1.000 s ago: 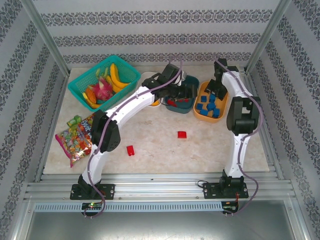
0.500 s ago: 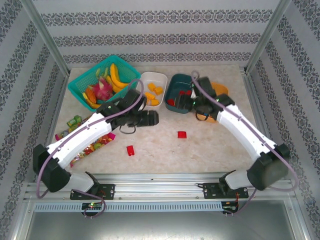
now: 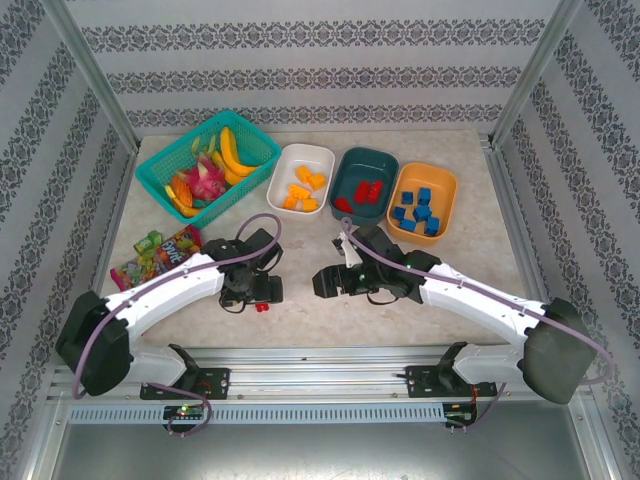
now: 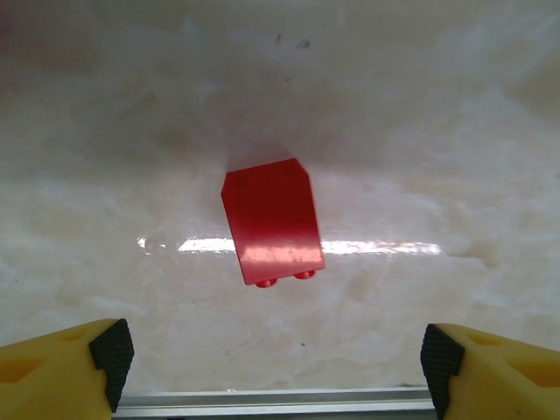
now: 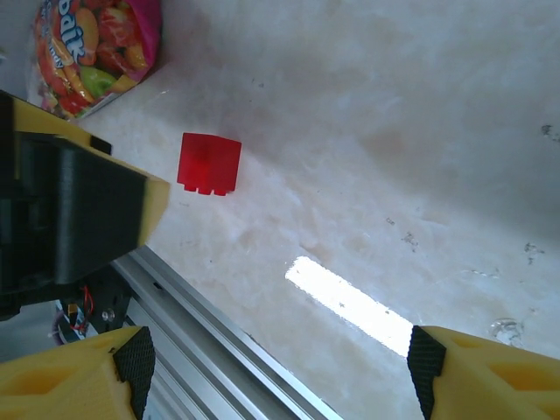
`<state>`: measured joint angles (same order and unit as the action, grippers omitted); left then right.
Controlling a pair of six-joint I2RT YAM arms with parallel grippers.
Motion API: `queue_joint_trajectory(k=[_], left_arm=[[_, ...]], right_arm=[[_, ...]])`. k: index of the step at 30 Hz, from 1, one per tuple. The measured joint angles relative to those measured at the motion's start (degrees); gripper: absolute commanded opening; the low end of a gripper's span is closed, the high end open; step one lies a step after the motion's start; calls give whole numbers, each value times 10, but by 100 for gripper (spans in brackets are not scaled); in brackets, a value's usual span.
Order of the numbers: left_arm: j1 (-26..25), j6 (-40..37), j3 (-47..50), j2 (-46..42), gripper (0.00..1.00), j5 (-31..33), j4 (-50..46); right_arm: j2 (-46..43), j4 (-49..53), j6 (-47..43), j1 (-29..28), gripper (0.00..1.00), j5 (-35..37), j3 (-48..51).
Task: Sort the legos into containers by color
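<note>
My left gripper should next come down onto the red lego below it, with its open fingers along the lego's long sides where there's room, and then close.
One red lego (image 4: 271, 223) lies flat on the marble table, ahead of my left gripper (image 4: 273, 367), which is open and holds nothing. From above, this lego (image 3: 262, 307) peeks out under the left gripper (image 3: 265, 292). It also appears in the right wrist view as the red lego (image 5: 208, 164), beside the left gripper's dark body (image 5: 70, 210). My right gripper (image 5: 280, 367) is open over bare table near the front rail (image 5: 219, 337); from above the right gripper (image 3: 325, 283) points left. At the back stand the containers: a white tub (image 3: 276, 172) with orange legos (image 3: 302, 190), a teal tub (image 3: 345, 168) with red legos (image 3: 366, 192), and an orange tub (image 3: 451, 195) with blue legos (image 3: 416, 208).
A turquoise mesh basket (image 3: 160, 172) of toy fruit sits at the back left. Snack packets (image 3: 160, 250) lie at the left, and one snack packet (image 5: 96, 44) shows in the right wrist view. The metal frame rail (image 3: 320, 355) runs along the near edge. Both forearms lie low across the table's front half.
Both arms came back from the tubs toward the near edge. The left gripper now hovers by the near red lego, the right arm covers the spot where the other lay, and both jaws widened.
</note>
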<state>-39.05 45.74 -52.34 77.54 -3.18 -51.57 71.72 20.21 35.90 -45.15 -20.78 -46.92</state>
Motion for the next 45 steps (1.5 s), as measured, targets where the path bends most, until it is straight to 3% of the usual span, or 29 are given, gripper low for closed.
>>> queue_joint_trajectory(k=[4, 15, 23, 30, 37, 45], left_arm=[[0, 5, 6, 44, 83, 0, 26], [5, 11, 13, 110, 60, 2, 74], [5, 10, 23, 113, 32, 5, 90], [5, 4, 10, 103, 27, 16, 80], [5, -29, -180, 124, 27, 17, 50], [5, -75, -428, 291, 26, 6, 40]], right_arm=[[9, -10, -1, 0, 78, -6, 0], [12, -17, -1, 0, 77, -12, 4], [12, -16, -1, 0, 74, -12, 7], [-23, 7, 2, 4, 74, 17, 7], [-116, 22, 50, 108, 74, 73, -7], [-136, -17, 124, 226, 75, 88, -14]])
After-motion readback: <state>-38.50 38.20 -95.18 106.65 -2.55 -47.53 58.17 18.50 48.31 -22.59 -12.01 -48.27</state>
